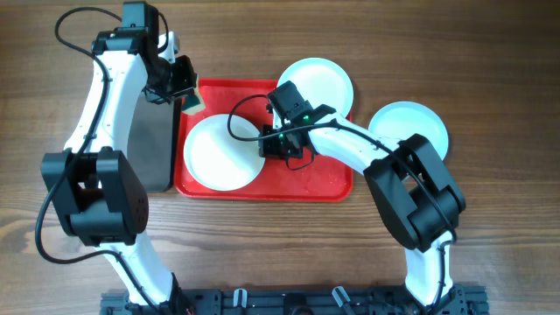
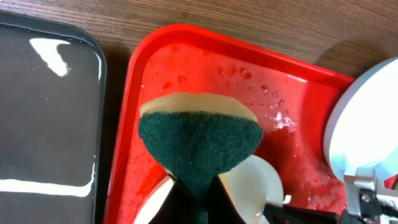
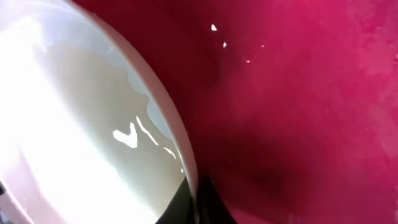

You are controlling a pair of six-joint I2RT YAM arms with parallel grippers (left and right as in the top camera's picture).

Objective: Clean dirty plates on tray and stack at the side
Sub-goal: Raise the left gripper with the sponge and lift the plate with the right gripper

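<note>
I will raise my right gripper, move it to the right in the overhead view and release the rim of the tray plate onto the third plate, because that plate is beside the tray.
The red tray lies mid-table. One plate lies on its left half. My right gripper is shut on that plate's right rim, one finger on each side. A second plate overlaps the tray's back right corner. A third plate sits on the table right of the tray. My left gripper is shut on a green and yellow sponge above the tray's back left corner, behind the held plate.
A black tray lies left of the red tray, also seen in the left wrist view. Water drops dot the red tray floor. The wooden table surrounds all.
</note>
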